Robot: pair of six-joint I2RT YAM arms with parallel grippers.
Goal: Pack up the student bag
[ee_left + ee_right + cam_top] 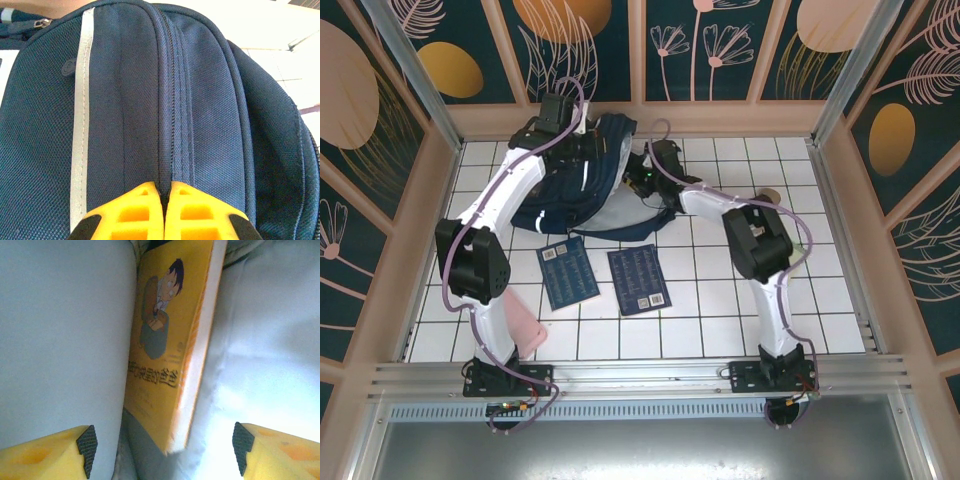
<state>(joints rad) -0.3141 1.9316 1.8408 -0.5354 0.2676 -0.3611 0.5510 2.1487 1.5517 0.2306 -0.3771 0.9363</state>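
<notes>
Next, my left gripper brings the bag's held side down toward the bag's pale lining [619, 209] below and releases the zipper seam, since the yellow book stands inside.
The navy student bag [582, 190] lies at the back of the tiled table, its mouth facing right. My left gripper [566, 125] is at its top, and its yellow jaws are shut on the bag's zipper seam [167, 170]. My right gripper [648, 172] reaches into the bag's mouth. In the right wrist view it [162, 450] stands open among pale grey lining [60, 340]. A yellow book [165, 340] with a cartoon figure on its cover stands on edge between the lining walls, just beyond the fingertips and free of them.
Two dark blue booklets [568, 271] [638, 279] lie flat on the tiles in front of the bag. A pink item [527, 330] rests by the left arm's base. A small tan object [770, 196] sits right of the right arm. Wooden walls enclose the table.
</notes>
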